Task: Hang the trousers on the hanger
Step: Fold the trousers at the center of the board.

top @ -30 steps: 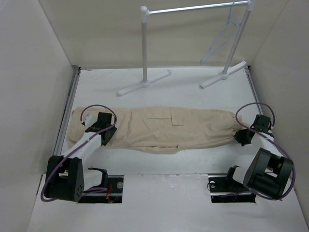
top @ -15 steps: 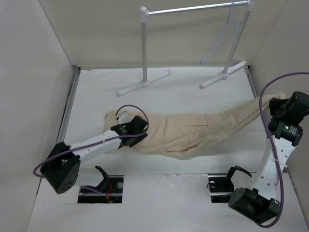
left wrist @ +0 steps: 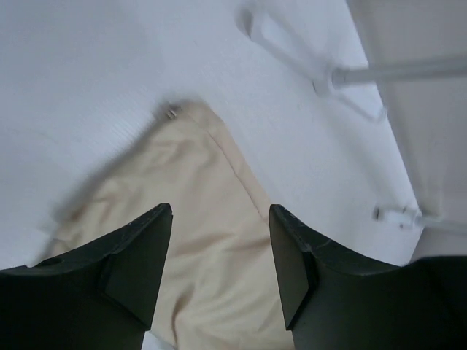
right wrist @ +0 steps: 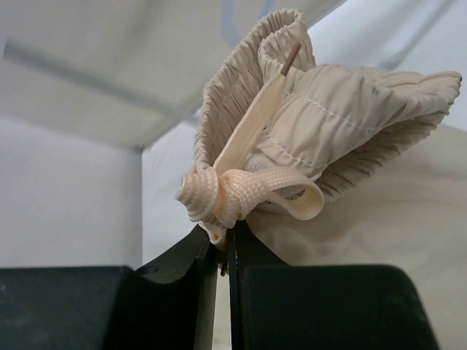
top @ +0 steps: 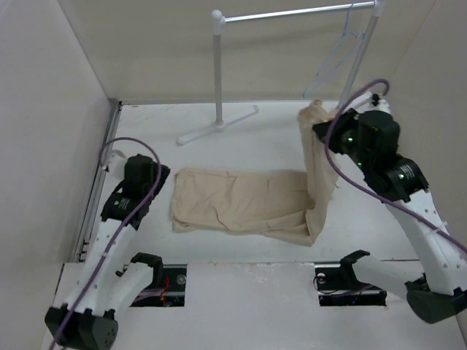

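Observation:
My right gripper should next sweep the trousers' gathered waistband left in the top view, down onto the outspread cloth of the trousers' flat end [top: 189, 205], and release it.
The beige trousers [top: 241, 204] lie flat across the middle of the table, and their right end rises in a vertical fold. My right gripper [top: 325, 125] is shut on that end's gathered elastic hem and its drawstring knot [right wrist: 219, 197], and holds it high, just below and in front of the hanger. The pale thin hanger [top: 333, 62] hangs from the right end of the rack's silver bar. My left gripper [top: 146, 177] is open and empty, raised just left of the trousers' left edge. In the left wrist view the gripper [left wrist: 219, 219] looks down on that end of the cloth [left wrist: 197, 240].
The white tube rack stands at the back, with its left post [top: 217, 65] and feet [top: 219, 125] on the table. One foot also shows in the left wrist view [left wrist: 321, 69]. Beige walls close in left, right and back. A metal rail [top: 102, 168] runs along the left edge.
My left gripper rose up from the trousers. My right gripper lifted its end up and back-left toward the hanger, so the trousers now bend upward at the right.

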### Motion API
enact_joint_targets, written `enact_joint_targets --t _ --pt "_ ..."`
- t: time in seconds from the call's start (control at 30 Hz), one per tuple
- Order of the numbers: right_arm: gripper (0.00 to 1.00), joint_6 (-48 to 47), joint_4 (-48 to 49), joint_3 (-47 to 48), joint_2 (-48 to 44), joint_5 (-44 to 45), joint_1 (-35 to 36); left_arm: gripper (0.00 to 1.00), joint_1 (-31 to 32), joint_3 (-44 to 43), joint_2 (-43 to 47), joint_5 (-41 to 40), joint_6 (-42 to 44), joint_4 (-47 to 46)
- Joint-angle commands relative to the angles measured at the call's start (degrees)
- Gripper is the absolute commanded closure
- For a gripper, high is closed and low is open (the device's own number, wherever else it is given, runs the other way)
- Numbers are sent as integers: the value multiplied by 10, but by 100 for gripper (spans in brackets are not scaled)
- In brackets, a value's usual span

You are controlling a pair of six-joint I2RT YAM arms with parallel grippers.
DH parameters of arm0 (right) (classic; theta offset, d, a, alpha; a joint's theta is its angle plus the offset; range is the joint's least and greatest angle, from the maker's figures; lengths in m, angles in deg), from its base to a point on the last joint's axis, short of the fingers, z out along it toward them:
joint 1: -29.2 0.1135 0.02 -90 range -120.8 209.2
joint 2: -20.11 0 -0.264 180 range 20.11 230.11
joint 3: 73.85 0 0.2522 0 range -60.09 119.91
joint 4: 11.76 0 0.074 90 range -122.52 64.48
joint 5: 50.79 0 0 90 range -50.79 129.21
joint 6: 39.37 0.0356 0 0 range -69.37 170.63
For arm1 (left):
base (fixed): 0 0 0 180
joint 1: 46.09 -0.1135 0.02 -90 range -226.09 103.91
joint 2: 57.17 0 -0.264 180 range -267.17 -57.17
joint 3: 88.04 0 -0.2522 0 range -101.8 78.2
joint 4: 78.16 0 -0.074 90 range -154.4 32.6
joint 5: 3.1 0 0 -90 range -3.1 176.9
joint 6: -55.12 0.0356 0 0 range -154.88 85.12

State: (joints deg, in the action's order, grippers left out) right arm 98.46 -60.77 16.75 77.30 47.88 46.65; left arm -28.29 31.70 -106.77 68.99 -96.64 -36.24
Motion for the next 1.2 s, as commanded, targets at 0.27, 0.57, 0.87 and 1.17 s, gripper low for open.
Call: enact_joint_targets --t 0.27,0.57,0.87,1.17 --pt "85 -3 25 271 387 113 418 43 -206 21 105 71 104 113" --pt "37 2 -38 407 634 19 544 42 -232 -83 77 37 115 117" --pt "31 1 75 54 304 30 432 45 -111 -18 28 63 92 73" --pt "82 71 163 -332 88 -55 239 46 70 118 -71 10 59 -56"
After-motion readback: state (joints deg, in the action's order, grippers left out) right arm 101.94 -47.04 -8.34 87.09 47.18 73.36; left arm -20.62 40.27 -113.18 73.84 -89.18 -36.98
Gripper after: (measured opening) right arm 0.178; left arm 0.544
